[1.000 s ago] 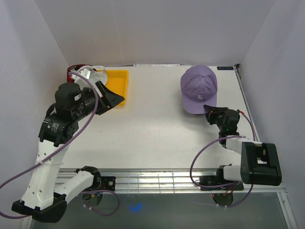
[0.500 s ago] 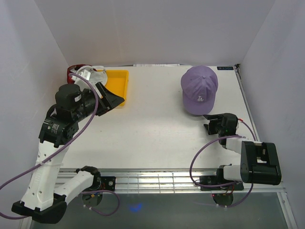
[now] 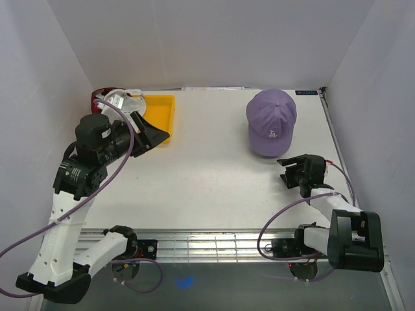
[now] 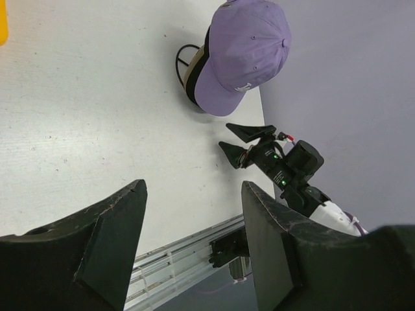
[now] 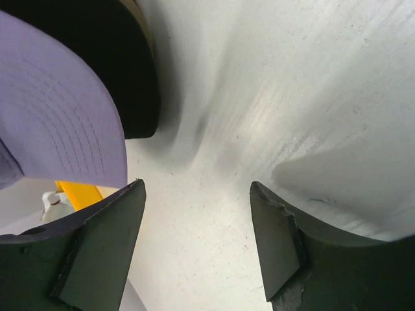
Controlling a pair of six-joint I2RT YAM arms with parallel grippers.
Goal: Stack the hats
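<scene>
The white hat (image 3: 128, 101) lies below my left gripper, to its left in the top view. My left gripper should swing that way next, lower its fingers and close there.
A lavender hat (image 3: 271, 120) lies at the back right of the table, its brim toward the near edge. In the left wrist view the lavender hat (image 4: 246, 48) sits on top of other hats, with a tan and a black edge (image 4: 190, 72) showing below it. My right gripper (image 3: 283, 170) is open and holds nothing, just in front of the brim and apart from it. The right wrist view shows the lavender brim (image 5: 58, 110) over a black brim (image 5: 133, 71). My left gripper (image 3: 155, 133) hangs open over the yellow tray's near corner. A dark red hat (image 3: 99, 96) and a white hat (image 3: 128, 101) lie behind the left arm.
The yellow tray (image 3: 162, 107) stands at the back left, partly covered by my left arm. White walls close in the table on the left, the back and the right. A metal rail (image 3: 214, 243) runs along the near edge between the arm bases.
My right gripper has opened, let go of the lavender hat's brim and drawn back toward the near edge. The hat now rests on the stack. The left arm has barely moved.
</scene>
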